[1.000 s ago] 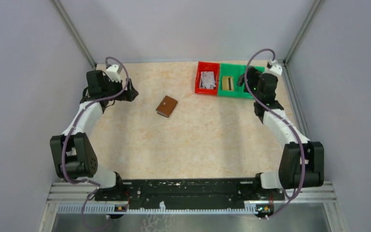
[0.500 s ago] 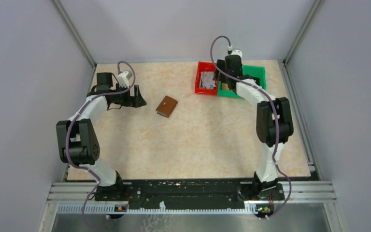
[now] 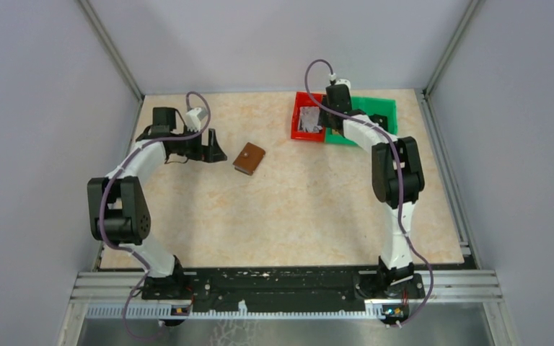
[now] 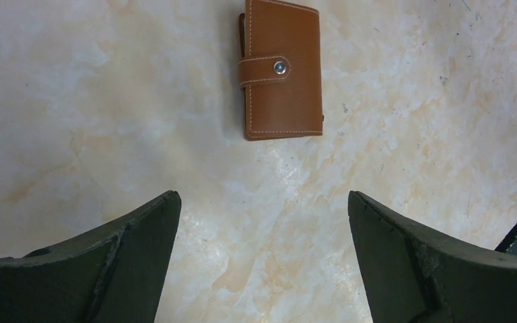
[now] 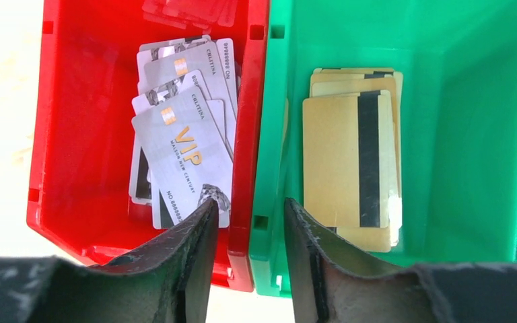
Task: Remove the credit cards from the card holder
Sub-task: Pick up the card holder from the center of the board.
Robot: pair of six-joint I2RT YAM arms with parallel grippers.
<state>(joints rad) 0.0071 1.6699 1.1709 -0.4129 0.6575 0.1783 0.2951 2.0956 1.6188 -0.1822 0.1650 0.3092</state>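
Observation:
The card holder (image 3: 249,158) is folded shut, so my left gripper will move down next, to the right in the top view, onto the cover's tab-side edge near the far corner.
The brown card holder (image 3: 249,158) lies folded shut on the table, its snap tab fastened (image 4: 283,70). My left gripper (image 3: 213,151) hovers just left of it, jaws wide open (image 4: 262,196) and nothing between them. Gold credit cards (image 5: 353,161) with a dark stripe lie stacked in the green bin (image 5: 485,134). Silver-grey cards (image 5: 185,145) lie in the red bin (image 5: 81,121). My right gripper (image 5: 248,205) hangs over the two bins' adjoining walls, its jaws a narrow gap apart and holding nothing; from above it (image 3: 331,121) is over the bins.
The red bin (image 3: 296,122) and green bin (image 3: 379,114) stand side by side at the back right of the marbled table. Grey walls with metal posts close in the back and sides. The arm bases sit on a black rail at the near edge.
My right arm moved left and down from over the green bin to hang over the bins' adjoining walls, and its jaws narrowed. My left gripper moved right, closer to the card holder, still wide open.

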